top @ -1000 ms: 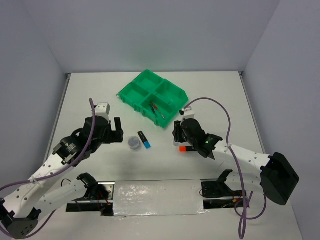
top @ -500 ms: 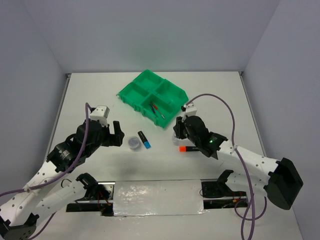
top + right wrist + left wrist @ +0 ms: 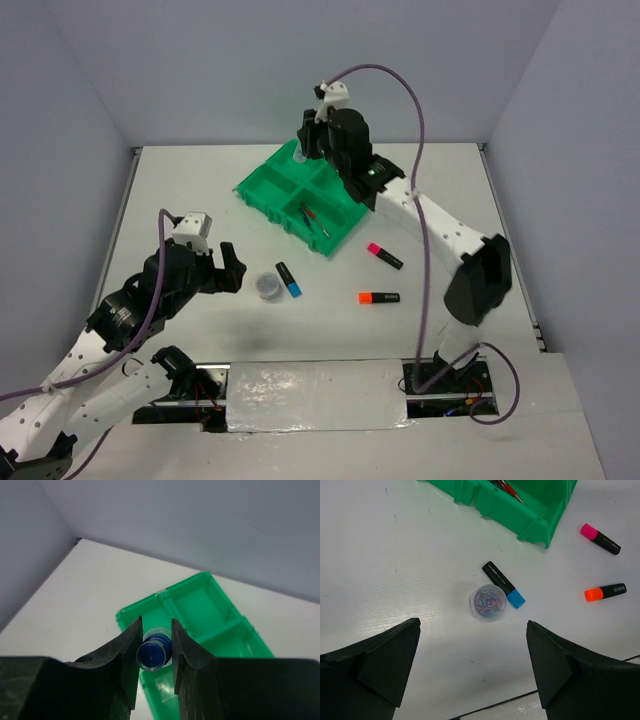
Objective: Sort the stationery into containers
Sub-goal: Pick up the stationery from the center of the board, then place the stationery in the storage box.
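Observation:
My right gripper lowers the blue-capped bottle (image 3: 154,653) into the tray's far section (image 3: 201,609) next, apart from the pens, and releases it there, since that section lies empty below.
The green tray (image 3: 255,196) lies at the back centre, with a red and a blue pen (image 3: 318,220) in its near compartment. My right gripper (image 3: 305,150) hovers over the tray's far compartment, shut on a small clear blue-capped bottle (image 3: 154,653); the tray (image 3: 227,625) shows below it. On the table lie a blue-capped highlighter (image 3: 289,280), a round clear plastic tub (image 3: 267,286), a pink-capped highlighter (image 3: 384,255) and an orange-capped one (image 3: 378,298). My left gripper (image 3: 228,268) stands open and holds nothing, above the table left of the tub (image 3: 489,601).
The right arm's purple cable (image 3: 420,130) loops high over the table's right side. Grey walls close in the back and both sides. A taped strip (image 3: 315,395) runs along the near edge between the arm bases.
The right arm has swung from beside the orange highlighter up over the tray's far compartment, with the bottle between its fingers. The pink highlighter now shows. The left arm drew back slightly.

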Tool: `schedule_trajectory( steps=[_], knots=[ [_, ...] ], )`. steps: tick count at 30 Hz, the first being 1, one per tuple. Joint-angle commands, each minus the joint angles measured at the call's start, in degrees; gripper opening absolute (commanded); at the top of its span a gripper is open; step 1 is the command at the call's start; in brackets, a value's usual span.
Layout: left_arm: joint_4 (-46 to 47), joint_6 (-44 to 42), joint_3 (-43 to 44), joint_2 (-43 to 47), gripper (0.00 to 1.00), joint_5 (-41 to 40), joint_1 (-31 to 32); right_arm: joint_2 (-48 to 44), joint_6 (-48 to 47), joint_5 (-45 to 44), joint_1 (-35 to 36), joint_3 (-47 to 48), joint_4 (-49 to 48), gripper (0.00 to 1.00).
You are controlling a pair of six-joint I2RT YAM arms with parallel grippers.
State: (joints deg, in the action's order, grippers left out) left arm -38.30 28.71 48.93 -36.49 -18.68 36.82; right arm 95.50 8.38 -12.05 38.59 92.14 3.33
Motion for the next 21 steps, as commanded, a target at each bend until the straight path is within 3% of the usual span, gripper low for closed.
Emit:
schedule_trajectory(
  steps=[1,11,20,21],
  knots=[
    [2.8,-0.6,-0.2,1.1,0.99,1.8,-0.3,10.0,-3.5,0.4,-3.5,11.6,-0.7,0.00],
    [4.0,-1.5,-0.8,3.2,0.99,4.3,-1.4,33.6,-7.0,10.7,-8.6,28.6,-6.8,0.00],
    [5.3,-2.9,-1.2,3.1,0.99,8.0,-3.6,40.5,-5.8,11.8,-9.3,29.8,-6.3,0.00],
    [5.3,-3.0,-1.2,3.2,0.99,8.1,-3.6,41.3,-5.7,11.8,-9.3,29.9,-5.9,0.05]
  ],
)
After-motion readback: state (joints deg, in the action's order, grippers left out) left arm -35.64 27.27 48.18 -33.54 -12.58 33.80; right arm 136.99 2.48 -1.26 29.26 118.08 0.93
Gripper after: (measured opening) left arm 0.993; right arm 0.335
